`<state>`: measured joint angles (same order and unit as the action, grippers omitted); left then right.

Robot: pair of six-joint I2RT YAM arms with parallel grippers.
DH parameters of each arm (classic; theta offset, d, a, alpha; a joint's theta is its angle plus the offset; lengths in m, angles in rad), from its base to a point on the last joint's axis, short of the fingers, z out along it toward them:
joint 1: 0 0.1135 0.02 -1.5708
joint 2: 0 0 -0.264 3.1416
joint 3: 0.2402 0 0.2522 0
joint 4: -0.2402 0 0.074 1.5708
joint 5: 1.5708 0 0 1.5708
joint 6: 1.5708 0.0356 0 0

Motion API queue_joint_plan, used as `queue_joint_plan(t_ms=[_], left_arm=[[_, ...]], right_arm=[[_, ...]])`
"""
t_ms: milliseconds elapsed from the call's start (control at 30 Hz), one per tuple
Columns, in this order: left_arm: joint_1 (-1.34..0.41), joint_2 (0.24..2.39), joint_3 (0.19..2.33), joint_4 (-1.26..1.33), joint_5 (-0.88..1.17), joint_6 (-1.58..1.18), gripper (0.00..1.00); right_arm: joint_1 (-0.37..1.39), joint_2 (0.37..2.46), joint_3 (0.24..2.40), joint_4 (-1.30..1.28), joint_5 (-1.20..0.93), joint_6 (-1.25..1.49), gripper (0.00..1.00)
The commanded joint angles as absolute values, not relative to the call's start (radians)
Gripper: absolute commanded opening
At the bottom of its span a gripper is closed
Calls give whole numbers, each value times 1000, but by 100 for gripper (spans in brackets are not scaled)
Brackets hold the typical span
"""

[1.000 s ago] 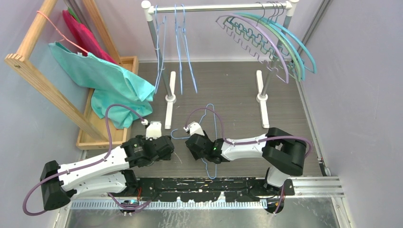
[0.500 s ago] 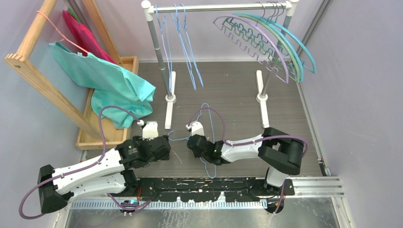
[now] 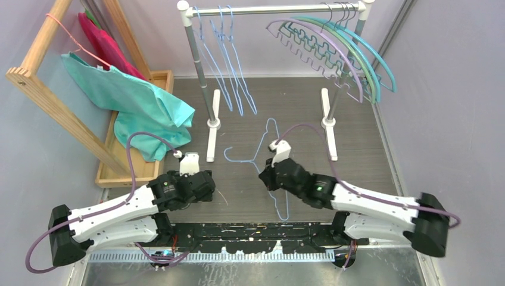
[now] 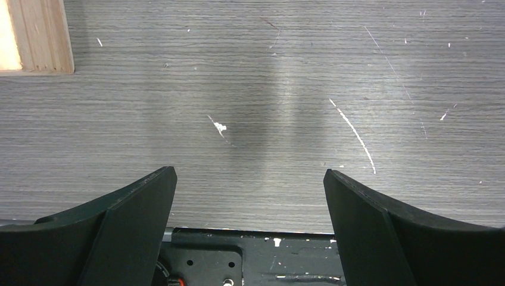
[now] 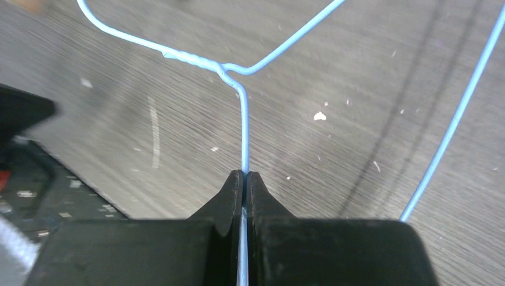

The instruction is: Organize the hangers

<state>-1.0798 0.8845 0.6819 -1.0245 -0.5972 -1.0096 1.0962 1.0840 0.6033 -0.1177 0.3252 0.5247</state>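
My right gripper lifts outward next, tilting up, and releases the hanger's hook over the bare bar (image 3: 249, 10) beside the matching light-blue hangers, since those hang from the bar.
My right gripper (image 3: 264, 173) is shut on one side wire of a light-blue wire hanger (image 3: 238, 161), just below its twisted neck. In the right wrist view the thin wire (image 5: 243, 131) runs straight between the closed fingertips (image 5: 245, 174), with the hook bending off to the upper left. Several more light-blue wire hangers (image 3: 229, 59) hang at the left of the rack's rail. Arched teal, green and purple hangers (image 3: 333, 47) hang together at its right end. My left gripper (image 3: 205, 189) stands open over bare table, nothing between its fingers (image 4: 137, 214).
The white-footed rack (image 3: 211, 122) stands across the back of the table. A wooden frame (image 3: 36, 83) at left carries a pink hanger with a teal garment (image 3: 143, 101), above a wooden tray (image 3: 110, 173). A black rail (image 3: 256, 229) runs along the near edge.
My right gripper closed on the wire hanger and swung right and away from the base, taking the hanger with it. The hung wire hangers swing. The left arm barely shifted.
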Motion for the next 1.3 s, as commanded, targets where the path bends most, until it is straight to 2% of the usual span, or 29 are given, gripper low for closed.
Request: queue_joint_plan(t_ms=[0, 133, 267, 633, 867, 1033, 1267], left_arm=[[-1078, 889, 702, -1001, -625, -1003, 98], [-1077, 906, 710, -982, -629, -993, 98], [-1077, 941, 727, -976, -626, -981, 98], [-1077, 949, 794, -1009, -658, -952, 98], [-1078, 903, 782, -1024, -670, -956, 98], [-1077, 875, 773, -1027, -668, -965, 98], [-1077, 873, 786, -1053, -681, -965, 98]], right_arm=[[1028, 879, 678, -257, 211, 510, 1], [933, 759, 732, -304, 81, 505, 1], [875, 734, 809, -345, -3, 498, 1], [804, 883, 1127, -351, -188, 513, 1], [773, 934, 1221, -348, -196, 518, 1], [721, 976, 1226, -204, -218, 590, 1], [565, 1108, 1258, 106, -382, 791, 1]])
